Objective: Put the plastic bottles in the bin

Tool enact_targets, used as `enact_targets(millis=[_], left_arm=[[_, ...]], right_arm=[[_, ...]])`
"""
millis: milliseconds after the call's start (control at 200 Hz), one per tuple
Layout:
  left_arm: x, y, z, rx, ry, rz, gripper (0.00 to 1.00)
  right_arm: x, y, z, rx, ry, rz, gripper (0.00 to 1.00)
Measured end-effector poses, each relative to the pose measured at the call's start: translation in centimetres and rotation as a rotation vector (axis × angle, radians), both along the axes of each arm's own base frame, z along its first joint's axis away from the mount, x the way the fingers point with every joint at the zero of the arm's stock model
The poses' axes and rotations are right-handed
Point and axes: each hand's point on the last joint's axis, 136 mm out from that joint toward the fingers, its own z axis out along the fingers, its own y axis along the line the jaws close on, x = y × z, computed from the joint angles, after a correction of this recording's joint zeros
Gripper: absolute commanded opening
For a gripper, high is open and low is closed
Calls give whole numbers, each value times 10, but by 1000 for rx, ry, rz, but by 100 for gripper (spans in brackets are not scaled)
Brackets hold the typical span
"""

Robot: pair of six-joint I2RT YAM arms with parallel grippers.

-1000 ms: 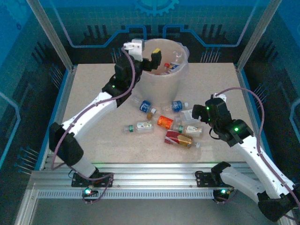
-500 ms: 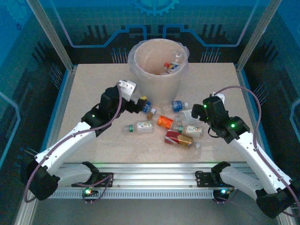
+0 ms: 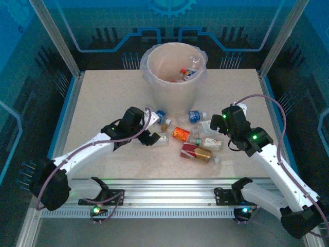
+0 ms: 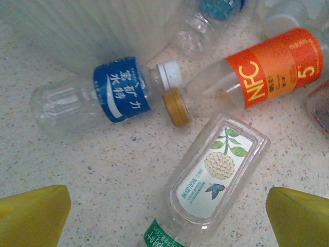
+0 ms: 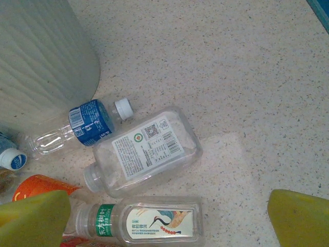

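Note:
My left gripper will lower its fingertips astride the clear bottle's flower label, then close across the bottle's width.
Several plastic bottles lie on the table in front of the bin (image 3: 154, 90), and a few more rest inside it (image 3: 186, 74). My left gripper (image 3: 152, 138) hangs open just above a clear bottle with a flower label and green band (image 4: 218, 177), one yellow fingertip (image 4: 31, 213) on either side of it. Beyond it lie a blue-label bottle (image 4: 103, 92) and an orange NFC bottle (image 4: 262, 72). My right gripper (image 3: 217, 124) stands open over a crane-label bottle (image 5: 149, 221) and a flat white-label bottle (image 5: 146, 149), touching neither.
The bin wall (image 5: 41, 56) stands close behind the bottle cluster. A red-and-gold bottle (image 3: 195, 152) lies nearest the front edge. A white-capped, blue-label bottle (image 3: 194, 117) sits by the bin's foot. Bare speckled tabletop (image 3: 103, 98) stretches left and right of the cluster.
My left arm has swung from above the bin's rim down and forward to the table, ending low over the green-banded bottle. The right arm has barely moved.

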Motion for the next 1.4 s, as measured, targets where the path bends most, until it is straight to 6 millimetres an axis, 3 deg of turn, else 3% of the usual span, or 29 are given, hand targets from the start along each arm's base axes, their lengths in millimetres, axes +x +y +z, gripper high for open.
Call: enact_targets(millis=[235, 420, 1011, 1396], left_arm=[[-13, -20, -43, 110, 75, -124, 99], [-17, -24, -71, 197, 140, -162, 99], [-1, -29, -96, 296, 174, -162, 98], [-2, -26, -117, 350, 247, -152, 80]], right_arm=[[0, 0, 0, 0, 0, -1, 100], [0, 0, 0, 2, 1, -3, 100], [-1, -2, -1, 2, 6, -12, 100], [-1, -3, -1, 2, 7, -14, 100]])
